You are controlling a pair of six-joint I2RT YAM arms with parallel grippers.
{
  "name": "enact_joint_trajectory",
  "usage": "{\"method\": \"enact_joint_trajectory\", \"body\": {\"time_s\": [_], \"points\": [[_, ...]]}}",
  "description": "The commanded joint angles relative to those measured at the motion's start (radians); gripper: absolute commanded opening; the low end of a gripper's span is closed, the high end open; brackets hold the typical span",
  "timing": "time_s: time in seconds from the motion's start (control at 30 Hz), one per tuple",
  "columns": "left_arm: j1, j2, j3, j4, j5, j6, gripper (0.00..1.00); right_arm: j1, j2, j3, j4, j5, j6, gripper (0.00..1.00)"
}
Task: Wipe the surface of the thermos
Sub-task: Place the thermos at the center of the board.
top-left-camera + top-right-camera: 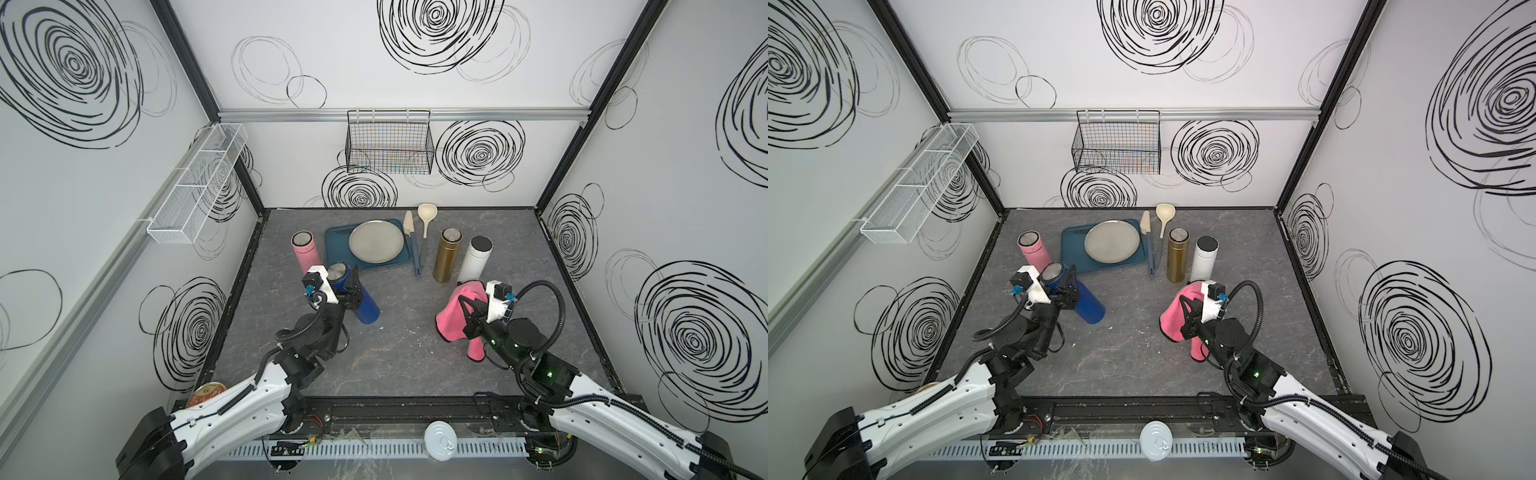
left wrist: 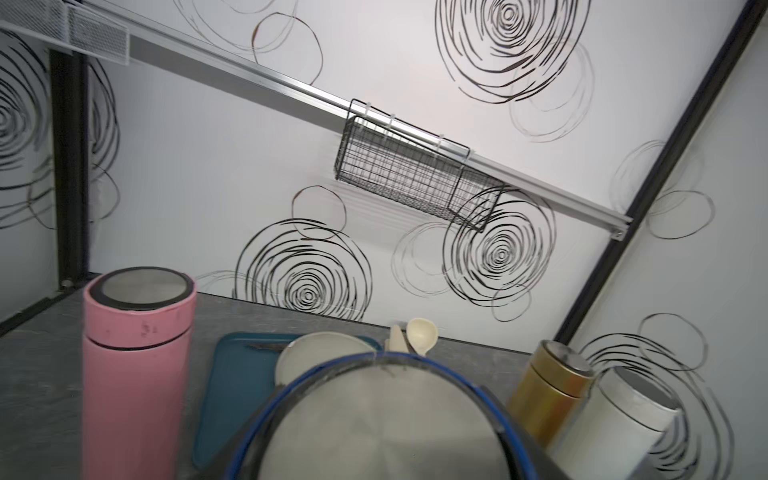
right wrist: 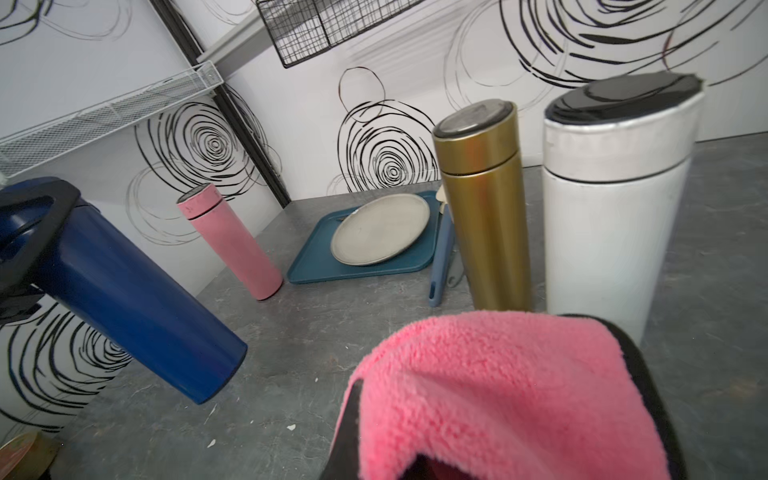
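My left gripper is above the tabletop before the tray and needs to go outward to a spot just short of it. Next I will move outward, turn the thermos upright because it leans, lower it and let it go.
A dark blue thermos [image 1: 366, 308] [image 1: 1091, 306] with a steel lid [image 2: 382, 424] leans tilted at the left of the table, its base low toward the centre [image 3: 137, 299]. My left gripper [image 1: 352, 289] [image 1: 1069, 286] is shut on its upper body, just below the lid. A fluffy pink cloth [image 1: 452, 320] [image 1: 1172, 321] [image 3: 498, 395] hangs from my right gripper [image 1: 470, 316], which is shut on it at the right of the table. Cloth and blue thermos are apart, with bare table between them.
A pink thermos [image 1: 305, 254] stands behind the blue one. A gold thermos [image 1: 446, 257] and a white thermos [image 1: 473, 261] stand just behind the cloth. At the back lie a blue tray [image 1: 337, 249] with a grey-beige plate [image 1: 376, 242], a spatula [image 1: 412, 245] and a ladle [image 1: 425, 216].
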Motion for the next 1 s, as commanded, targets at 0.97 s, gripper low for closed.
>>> {"method": "enact_joint_trajectory", "body": {"time_s": [0.97], "points": [[0.324,0.743,0.066,0.864,0.133,0.242,0.00,-0.016,0.155,0.051,-0.298,0.147,0.312,0.00]]}}
